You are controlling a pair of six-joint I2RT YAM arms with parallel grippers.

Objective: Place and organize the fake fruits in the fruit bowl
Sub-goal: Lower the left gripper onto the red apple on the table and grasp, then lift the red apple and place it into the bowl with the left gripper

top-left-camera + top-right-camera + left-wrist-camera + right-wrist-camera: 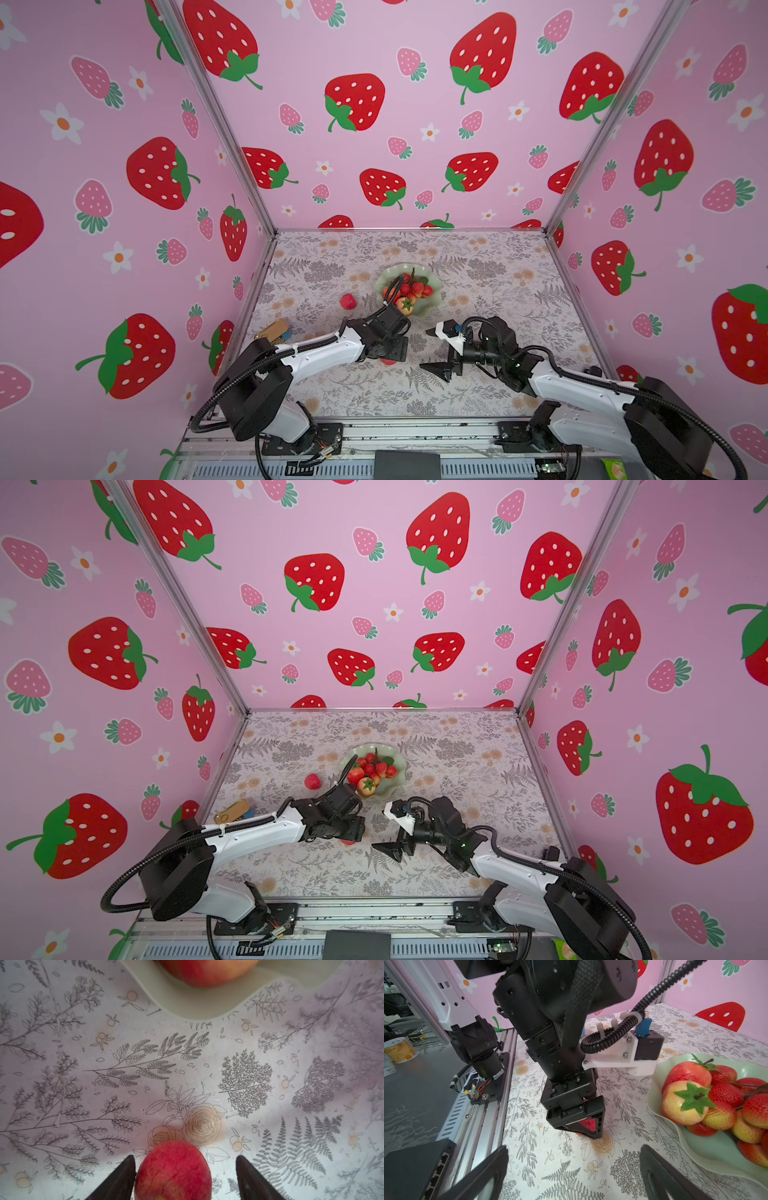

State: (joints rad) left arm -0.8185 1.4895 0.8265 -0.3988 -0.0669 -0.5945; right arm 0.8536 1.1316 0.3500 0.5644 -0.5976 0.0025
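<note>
The left gripper stays low and draws its fingers together around the red-yellow apple point(388, 362) point(173, 1169) next, since the apple already sits between them, up against one finger.
My left gripper point(185, 1156) points down at the table just in front of the fruit bowl point(187, 1005), open around a red-yellow apple point(173, 1169). One finger point(122, 1178) touches the apple, and the other stands clear of it with a gap. In both top views only a red sliver of that apple point(388, 362) shows under the left wrist. The mint-green fruit bowl point(434, 302) holds strawberries point(724, 1093), berries and a pale fruit with a green cap point(683, 1103). A bumpy pinkish-red ball point(348, 301) lies on the table left of the bowl. My right gripper point(574, 1147) hovers open and empty beside the left one.
A gold rectangular tin point(272, 330) lies near the left wall. The enclosure's pink walls and metal posts close in three sides of the floral-patterned table point(498, 291). The arm bases and a black box point(411, 1169) sit along the front rail.
</note>
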